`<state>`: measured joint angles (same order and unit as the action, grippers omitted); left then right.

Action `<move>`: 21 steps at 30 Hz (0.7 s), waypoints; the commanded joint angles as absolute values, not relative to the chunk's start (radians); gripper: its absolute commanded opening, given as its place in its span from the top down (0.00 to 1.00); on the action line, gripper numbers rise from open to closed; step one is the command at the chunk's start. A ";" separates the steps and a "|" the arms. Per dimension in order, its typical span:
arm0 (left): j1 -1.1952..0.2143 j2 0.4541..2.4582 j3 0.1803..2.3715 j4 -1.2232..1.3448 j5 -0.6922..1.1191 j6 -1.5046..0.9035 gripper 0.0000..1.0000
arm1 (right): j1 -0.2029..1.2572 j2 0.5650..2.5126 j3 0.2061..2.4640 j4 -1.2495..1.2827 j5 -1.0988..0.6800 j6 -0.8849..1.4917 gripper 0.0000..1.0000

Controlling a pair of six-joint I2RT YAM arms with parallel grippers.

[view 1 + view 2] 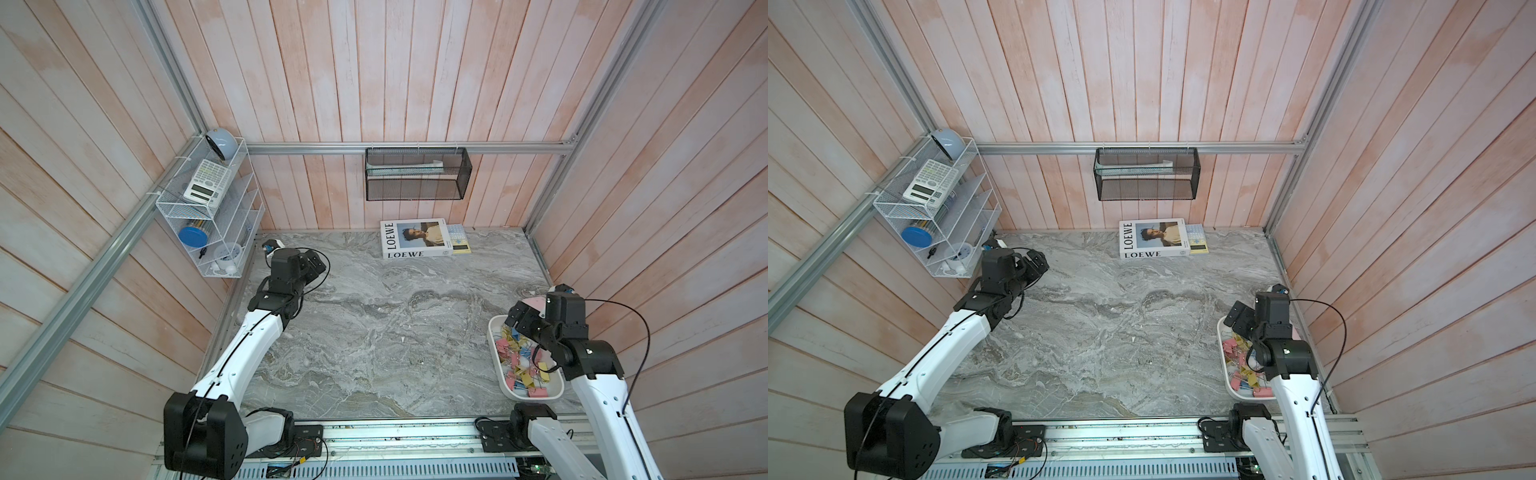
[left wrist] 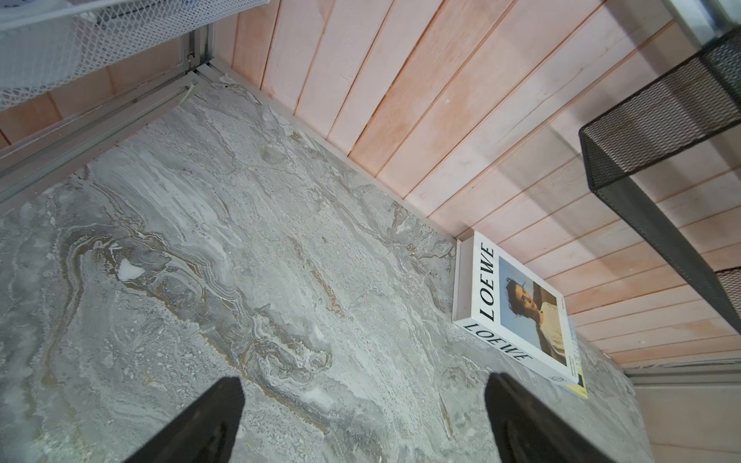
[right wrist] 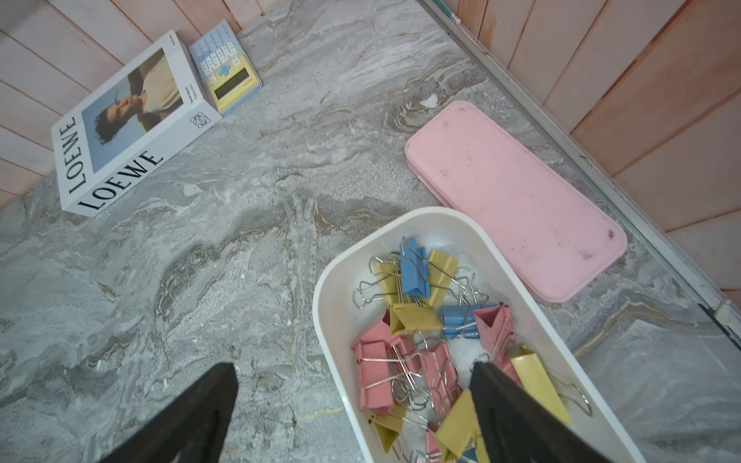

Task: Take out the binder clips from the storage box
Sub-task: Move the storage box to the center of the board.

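Observation:
I will lower my right gripper next onto the box's rim beside the pink clips, near the box's far corner, as that rim lies below it, between its open fingers.
The storage box is a shallow white tray at the table's front right. It holds several binder clips in pink, yellow and blue with silver wire handles. In the right wrist view the binder clips lie heaped inside the box. My right gripper hangs open above the box's far end, one finger over the clips and one over bare table, holding nothing. My left gripper is open and empty over the far-left table.
A flat pink case lies just beyond the box, near the right wall. A LOEWE book and a small calculator rest against the back wall. A black mesh basket hangs above them. A white wire rack fills the left corner.

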<state>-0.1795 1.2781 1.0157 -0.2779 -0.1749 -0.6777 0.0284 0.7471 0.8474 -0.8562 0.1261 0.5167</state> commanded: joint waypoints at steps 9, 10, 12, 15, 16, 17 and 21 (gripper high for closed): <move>-0.200 1.187 1.004 -0.438 -0.152 -0.742 0.00 | 0.242 0.911 0.900 -0.994 0.277 0.552 0.03; -0.200 1.183 1.010 -0.461 -0.134 -0.746 0.00 | 0.255 0.929 0.897 -0.990 0.281 0.554 0.06; -0.199 1.170 1.007 -0.490 -0.113 -0.745 0.00 | 0.277 0.954 0.882 -0.968 0.274 0.554 0.17; -0.200 1.135 0.986 -0.512 -0.123 -0.737 0.00 | 0.299 0.993 0.857 -0.926 0.254 0.551 0.42; -0.201 1.122 0.978 -0.517 -0.129 -0.733 0.00 | 0.304 1.010 0.854 -0.919 0.257 0.553 0.47; -0.199 1.109 0.972 -0.520 -0.132 -0.728 0.00 | 0.308 1.023 0.852 -0.915 0.258 0.552 0.52; -0.199 1.078 0.947 -0.519 -0.132 -0.717 0.00 | 0.316 1.095 0.838 -0.886 0.263 0.538 0.57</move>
